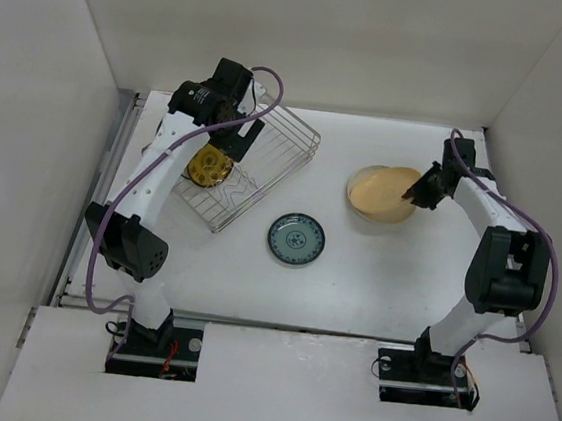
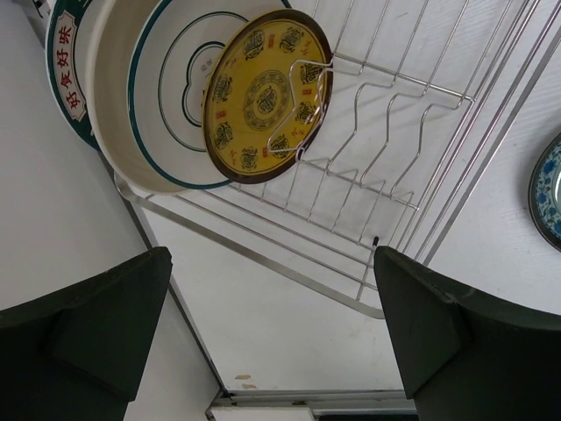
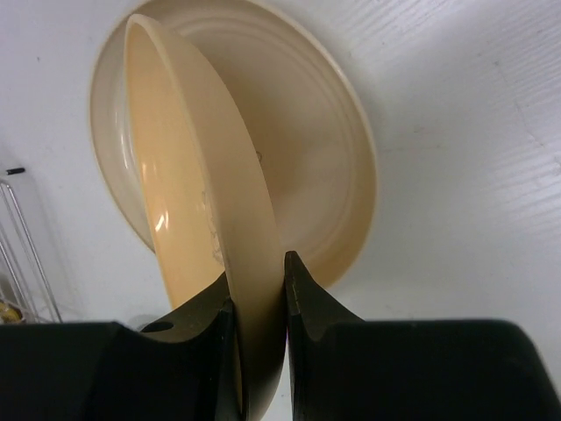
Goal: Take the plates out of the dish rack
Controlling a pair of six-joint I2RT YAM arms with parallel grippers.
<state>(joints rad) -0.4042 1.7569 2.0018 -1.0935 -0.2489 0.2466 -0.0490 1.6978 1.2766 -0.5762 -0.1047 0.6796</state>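
The exposed edge of the upright yellow patterned plate's rim (image 1: pixel 196 157) (image 2: pixel 226 173) lies below my left gripper, to the left in the top view. My left gripper will go down that way next, with a finger on each side of it.
The silver wire dish rack (image 1: pixel 272 154) sits at the back left. A yellow patterned plate (image 1: pixel 208 167) stands on edge in it. In the left wrist view this plate (image 2: pixel 267 92) leans beside a white plate with a teal rim (image 2: pixel 149 105). My left gripper (image 1: pixel 231 141) hangs open and empty above the rack (image 2: pixel 394 132), apart from the plates. My right gripper (image 3: pixel 260 307) is shut on the rim of a tan-yellow plate (image 3: pixel 184 175), held tilted over a cream plate (image 3: pixel 316 132) lying on the table. The tan-yellow plate (image 1: pixel 383 195) is at the back right. A dark teal plate (image 1: pixel 296 238) lies flat mid-table.
Another plate with a teal rim and red characters (image 2: pixel 63 48) stands behind the white one in the rack. White walls enclose the table on three sides. A metal rail (image 1: pixel 103 182) runs along the left edge. A rack corner (image 3: pixel 17 237) shows left of the cream plate.
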